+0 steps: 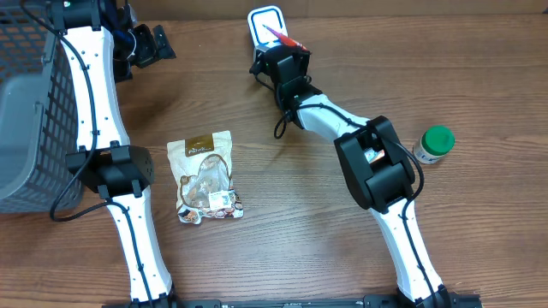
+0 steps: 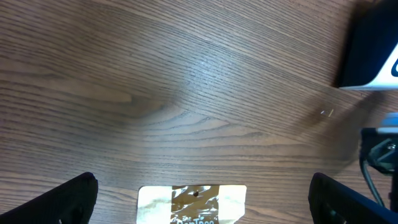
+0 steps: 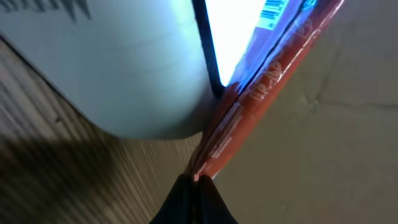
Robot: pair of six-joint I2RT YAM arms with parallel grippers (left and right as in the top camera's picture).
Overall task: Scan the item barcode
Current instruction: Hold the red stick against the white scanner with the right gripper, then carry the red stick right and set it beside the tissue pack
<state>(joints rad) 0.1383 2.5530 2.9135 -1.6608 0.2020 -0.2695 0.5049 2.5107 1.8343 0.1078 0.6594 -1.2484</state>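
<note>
The packet's barcode faces the lit scanner, so my right gripper will next go back and to the right in the overhead view and release the packet (image 1: 280,35) beside the green-capped jar.
The item is a thin red packet (image 3: 267,81). My right gripper (image 3: 198,182) is shut on its lower edge and holds it tilted against the scanner. A barcode label (image 3: 273,11) shows near the packet's top. The scanner (image 1: 266,20) is a white upright unit with a lit blue-rimmed face (image 3: 239,34) at the table's far edge. In the overhead view the red packet (image 1: 280,35) lies across that face, with my right gripper (image 1: 282,53) just below it. My left gripper (image 2: 202,180) hangs open and empty above the table at the far left (image 1: 147,44).
A tan snack bag (image 1: 205,177) lies flat left of centre, and its top edge (image 2: 191,200) shows between my left fingers. A green-capped white jar (image 1: 434,144) stands at the right. A grey mesh basket (image 1: 30,120) fills the left edge.
</note>
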